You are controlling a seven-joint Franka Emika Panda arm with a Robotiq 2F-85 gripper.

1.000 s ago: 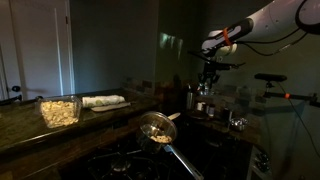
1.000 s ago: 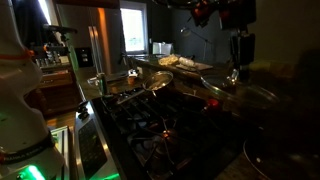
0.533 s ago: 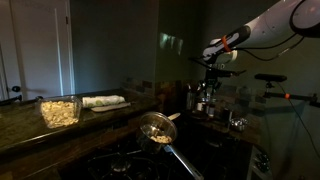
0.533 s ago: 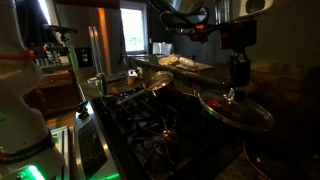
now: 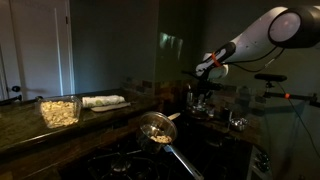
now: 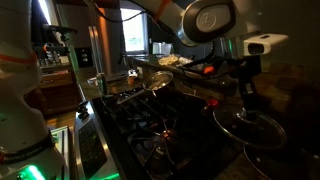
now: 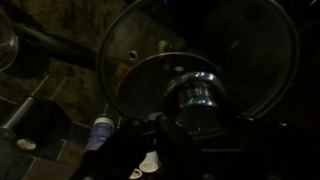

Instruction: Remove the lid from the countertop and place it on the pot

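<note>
The lid in my gripper goes outward and down onto the pot's rim (image 6: 274,162) (image 7: 160,92) next, then gets released, since the pot stands below and outward of my gripper.
The scene is very dark. The lid (image 7: 200,60) is round with a shiny knob (image 7: 196,92) and fills the wrist view. It hangs under my gripper (image 6: 246,100) as a wide disc (image 6: 252,130) in an exterior view. My gripper (image 7: 196,130) is closed around the knob, its fingers dark on both sides. In an exterior view my gripper (image 5: 203,92) is low over the counter, beside a tall shiny steel pot (image 5: 190,98) that is dim. I cannot tell whether the lid touches the pot.
A long-handled round pan (image 5: 157,128) lies on the stove (image 6: 150,135). A clear container of food (image 5: 60,110) and a white cloth (image 5: 104,101) are on the counter. Small steel cups (image 5: 237,122) stand near the pot. A small white and blue item (image 7: 100,128) lies below the lid.
My gripper has moved down toward the counter with the lid hanging under it. The arm's elbow has swung into view. The pan and container have not moved.
</note>
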